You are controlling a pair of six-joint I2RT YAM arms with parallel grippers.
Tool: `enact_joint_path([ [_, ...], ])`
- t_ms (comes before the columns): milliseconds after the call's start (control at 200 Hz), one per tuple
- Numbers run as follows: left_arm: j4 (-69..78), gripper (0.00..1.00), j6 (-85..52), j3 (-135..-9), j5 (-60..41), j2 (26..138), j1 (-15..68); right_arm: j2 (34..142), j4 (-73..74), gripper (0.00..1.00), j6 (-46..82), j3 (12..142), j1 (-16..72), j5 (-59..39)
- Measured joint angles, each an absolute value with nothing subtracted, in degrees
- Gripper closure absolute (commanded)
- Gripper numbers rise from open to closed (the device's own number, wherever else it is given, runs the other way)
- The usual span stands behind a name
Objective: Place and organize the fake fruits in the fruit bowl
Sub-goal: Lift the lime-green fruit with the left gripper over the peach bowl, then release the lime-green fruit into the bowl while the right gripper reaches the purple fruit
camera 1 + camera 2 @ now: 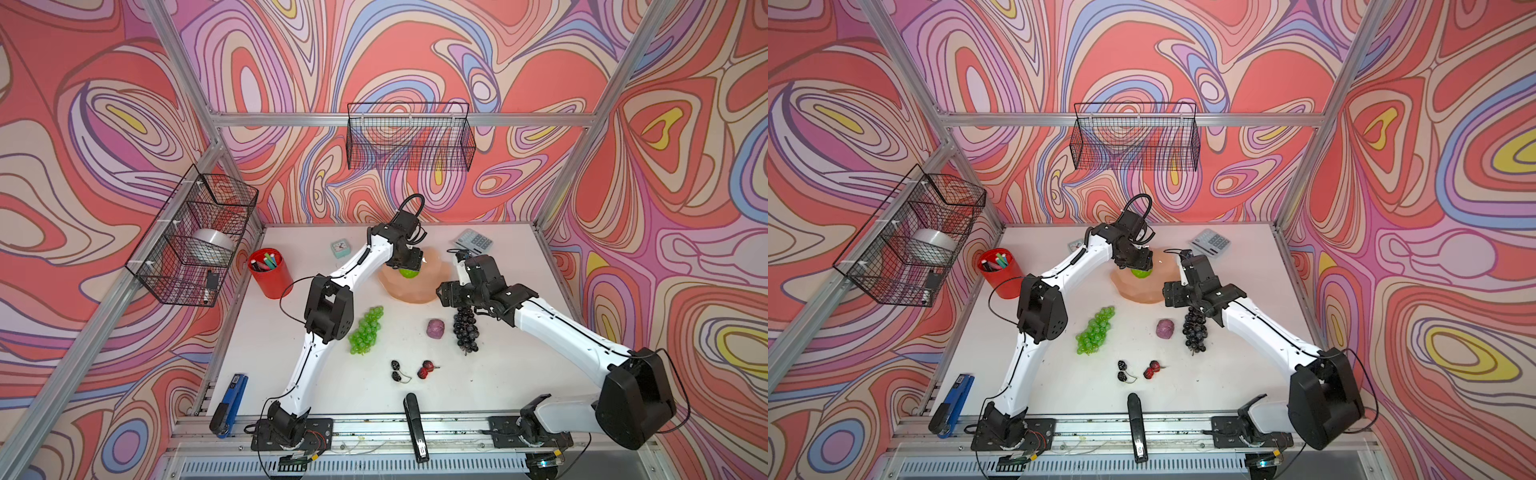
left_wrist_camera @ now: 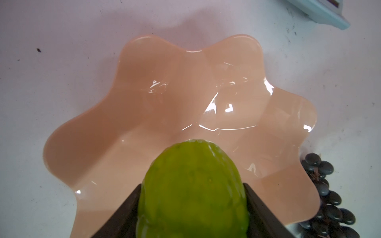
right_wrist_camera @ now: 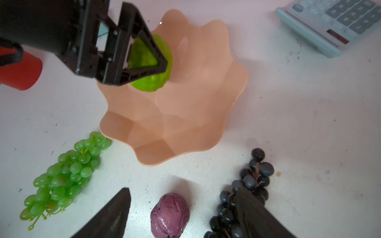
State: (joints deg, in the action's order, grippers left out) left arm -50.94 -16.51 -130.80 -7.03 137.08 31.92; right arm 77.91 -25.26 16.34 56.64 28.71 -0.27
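I should lower the ridged lime-green ball [image 2: 191, 189] with my left gripper toward the bare bottom of the fruit bowl [image 2: 168, 138] and release it there, because it hangs above the empty bowl.
My left gripper [image 1: 409, 266] is shut on the ridged lime-green ball [image 2: 191, 189], holding it over the near-left part of the peach-pink fruit bowl [image 1: 432, 276]. The bowl's floor [image 2: 185, 99] is bare. My right gripper [image 3: 182, 191] hangs open above the table in front of the bowl. In its wrist view the mauve ball [image 3: 170, 214] lies between its fingers, and one finger overlaps the dark purple grape bunch [image 3: 253, 179]. The green grape bunch [image 1: 365, 330], black berry pair [image 1: 397, 371] and red berry pair [image 1: 426, 370] lie on the white table.
A red cup of markers [image 1: 270, 272] stands left of the bowl. A small clock [image 1: 340, 248] and a calculator [image 1: 473, 241] sit at the back. A black stapler [image 1: 415, 428] and a blue stapler [image 1: 230, 405] lie at the front edge. Wire baskets [image 1: 409, 141] hang on the walls.
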Motion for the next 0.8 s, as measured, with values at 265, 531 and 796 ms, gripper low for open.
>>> enact_joint_path([
  [265, -48.84, 0.48, -16.23, -130.85, -5.26, 139.74, 31.42, 79.72, -26.74, 0.17, 18.81, 55.86, 34.70, 2.22],
  [531, -46.65, 0.45, -16.29, -130.85, -5.06, 141.43, 31.40, 83.66, -26.83, 0.17, 21.34, 54.33, 36.86, 3.03],
  [796, -46.02, 0.30, -16.51, -130.85, -5.06, 142.08, 31.40, 85.41, -27.22, 0.17, 22.72, 53.25, 37.28, 3.20],
])
